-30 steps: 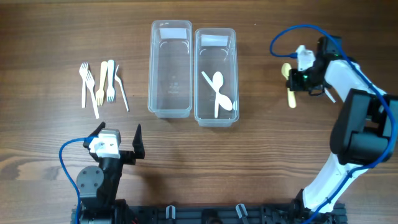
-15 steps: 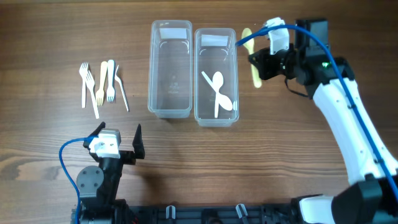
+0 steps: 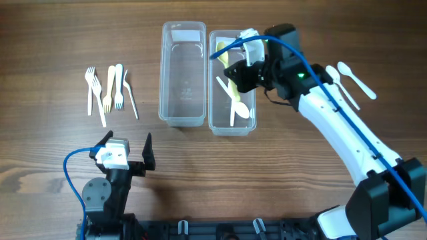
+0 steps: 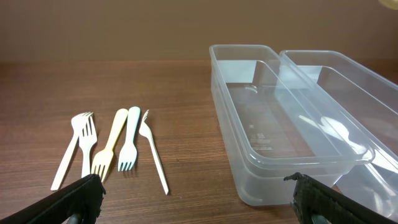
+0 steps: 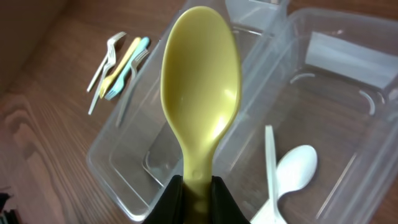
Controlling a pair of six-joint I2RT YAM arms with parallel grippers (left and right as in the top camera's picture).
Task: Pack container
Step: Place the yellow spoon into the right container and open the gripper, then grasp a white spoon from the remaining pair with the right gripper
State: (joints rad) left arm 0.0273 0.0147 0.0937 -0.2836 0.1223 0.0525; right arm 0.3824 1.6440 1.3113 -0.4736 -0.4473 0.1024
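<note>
Next, my right gripper lowers the yellow spoon toward the side of the spoon container by the empty container (image 3: 221, 77) (image 5: 271, 118), since white spoons already lie in the spoon container under it.
Two clear containers stand side by side at the table's middle: the left one (image 3: 181, 121) is empty, and the right one (image 3: 231, 130) holds two white spoons (image 3: 235, 97). My right gripper (image 3: 244, 72) is shut on a yellow spoon (image 3: 228, 63) and holds it above the right container's far half. In the right wrist view the yellow spoon (image 5: 200, 93) sticks up from the jaws (image 5: 198, 199), over both containers. My left gripper (image 3: 127, 152) is open and empty near the front edge. Several forks (image 3: 107, 90) lie at the left.
Two white spoons (image 3: 348, 75) lie on the table at the far right. In the left wrist view the forks (image 4: 118, 146) lie left of the empty container (image 4: 261, 168). The right arm reaches across from the right side.
My right gripper has carried the yellow spoon leftward from the far right of the table to above the right container. The left arm has not moved.
</note>
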